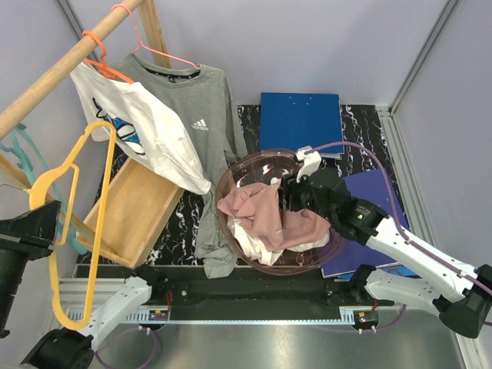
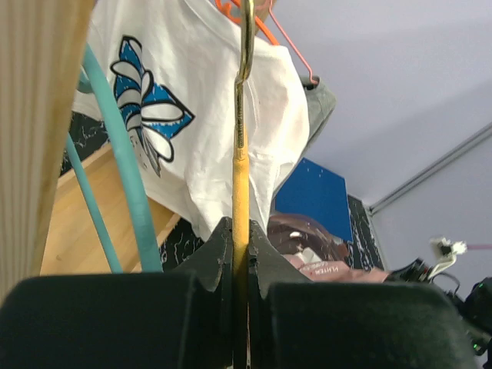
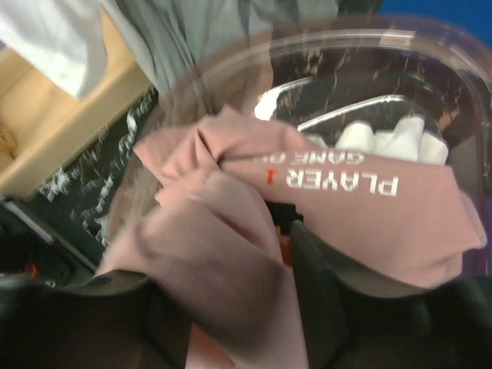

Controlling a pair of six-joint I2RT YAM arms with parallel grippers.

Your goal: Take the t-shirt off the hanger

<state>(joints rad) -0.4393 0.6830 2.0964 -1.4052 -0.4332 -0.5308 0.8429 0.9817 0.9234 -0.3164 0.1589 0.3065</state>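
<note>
The spot beside the teal hanger is outward from the left gripper, so this gripper will next move outward, hook the yellow hanger (image 1: pixel 58 173) over the rod there and let go of it.
My left gripper (image 1: pixel 48 221) is shut on a bare yellow hanger (image 1: pixel 58 173), held upright at the far left; in the left wrist view the yellow wire (image 2: pixel 241 177) runs straight up from between the closed jaws (image 2: pixel 241 231). A pink t-shirt (image 1: pixel 265 215) printed "PLAYER 1" lies crumpled in a clear bowl (image 1: pixel 231 173). Over that bowl hangs my right gripper (image 1: pixel 296 192). In the right wrist view its jaws (image 3: pixel 231 254) stand apart. Pink cloth (image 3: pixel 223 254) is draped over the left finger and hides it, and the right finger (image 3: pixel 315 269) is bare.
A white t-shirt with a blue print (image 1: pixel 146 131) on an orange hanger and a grey t-shirt (image 1: pixel 192 100) on a pink hanger hang from a wooden rod (image 1: pixel 54 73). A teal hanger hangs from the rod too, and a wooden box (image 1: pixel 131 207), a blue clipboard (image 1: pixel 300 119) and a blue folder (image 1: pixel 384 192) surround the bowl.
</note>
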